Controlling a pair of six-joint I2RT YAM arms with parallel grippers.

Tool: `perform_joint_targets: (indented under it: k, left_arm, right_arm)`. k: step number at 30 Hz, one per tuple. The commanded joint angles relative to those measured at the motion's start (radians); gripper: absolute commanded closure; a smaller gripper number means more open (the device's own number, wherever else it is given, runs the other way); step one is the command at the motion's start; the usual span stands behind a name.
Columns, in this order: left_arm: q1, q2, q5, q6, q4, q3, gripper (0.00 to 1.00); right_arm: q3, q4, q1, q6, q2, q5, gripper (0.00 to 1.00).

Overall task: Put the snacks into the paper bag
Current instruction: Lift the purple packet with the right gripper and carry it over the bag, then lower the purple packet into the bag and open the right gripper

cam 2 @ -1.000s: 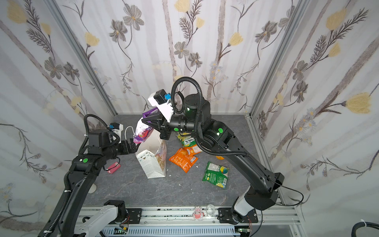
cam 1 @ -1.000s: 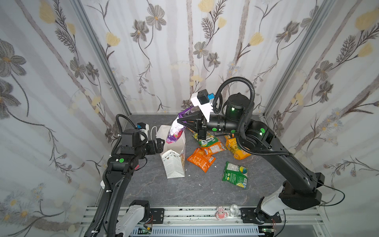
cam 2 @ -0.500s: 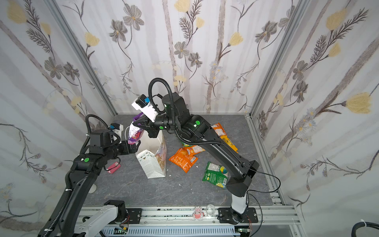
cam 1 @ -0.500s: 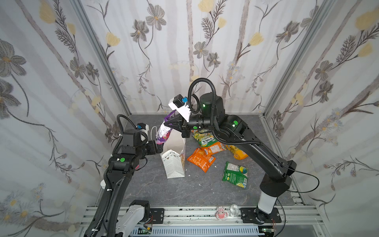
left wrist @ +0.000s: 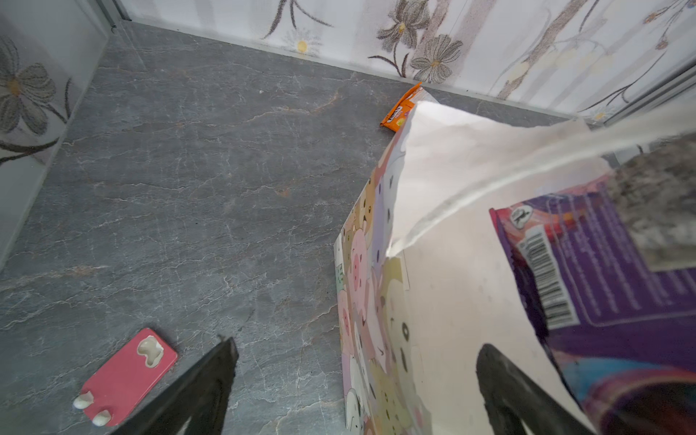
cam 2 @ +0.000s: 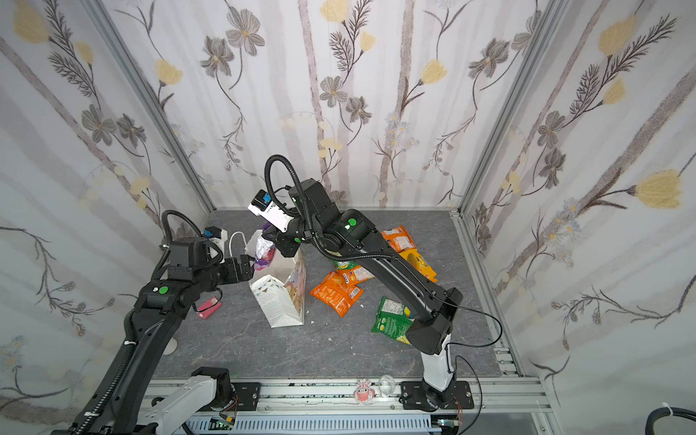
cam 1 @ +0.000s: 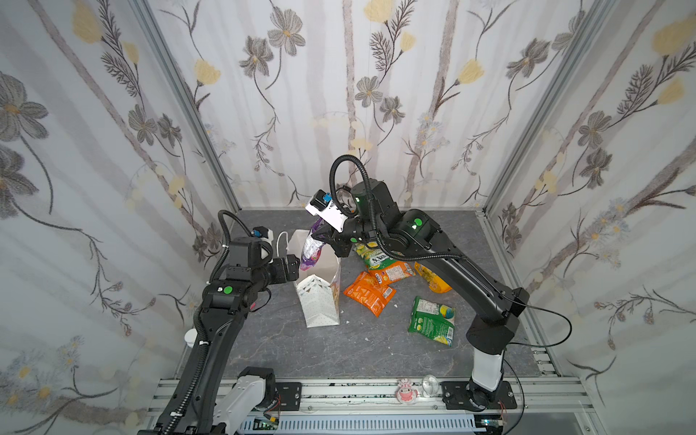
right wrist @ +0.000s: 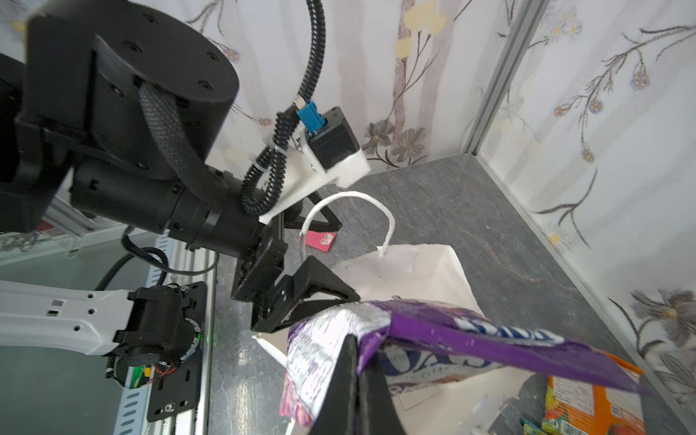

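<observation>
The robot will bring its right gripper down into the opening of the white paper bag and let go of the purple packet's corner, since the bag's opening lies below it.
My right gripper is shut on the top edge of a purple snack packet. The packet hangs in the open mouth of the white paper bag, which stands upright. My left gripper is open and straddles the bag's left wall, one finger inside and one outside. More snacks lie right of the bag: orange, green, yellow and others under my right arm.
A pink phone case lies on the grey floor left of the bag, under my left arm. An orange packet rests near the back wall. The papered walls close in on three sides, and a metal rail runs along the front.
My right arm has carried the purple packet leftward and down over the bag's mouth. The left gripper has stayed open at the bag's edge.
</observation>
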Motion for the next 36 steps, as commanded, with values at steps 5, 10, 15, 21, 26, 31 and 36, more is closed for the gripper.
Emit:
perform_joint_targets:
  k: [5,10,15,21,26,31,36]
  left_arm:
    - [0.0,0.012,-0.053,0.006,0.001,0.004,0.0]
    - [-0.001,0.03,-0.058,0.009,-0.002,0.012,0.0]
    - [-0.001,0.021,-0.065,0.008,0.002,0.007,0.0]
    - [-0.002,0.019,-0.066,0.01,-0.003,0.013,0.0]
    - [-0.003,0.022,-0.068,0.009,-0.008,0.015,0.0]
    - [-0.003,0.028,-0.063,0.009,-0.003,0.016,0.0]
    - [-0.004,0.018,-0.028,0.018,0.01,0.01,0.0]
  right_arm:
    - [0.011,-0.078,0.03,-0.093,0.016,0.261,1.0]
    - [0.011,-0.102,0.054,-0.096,0.023,0.336,1.0]
    - [0.011,-0.125,0.067,-0.114,0.04,0.394,1.0]
    - [0.011,-0.152,0.074,-0.137,0.056,0.458,1.0]
    - [0.011,-0.174,0.078,-0.133,0.059,0.504,1.0]
    - [0.011,-0.181,0.086,-0.125,0.074,0.513,1.0]
    - [0.011,-0.17,0.092,-0.124,0.1,0.514,0.93]
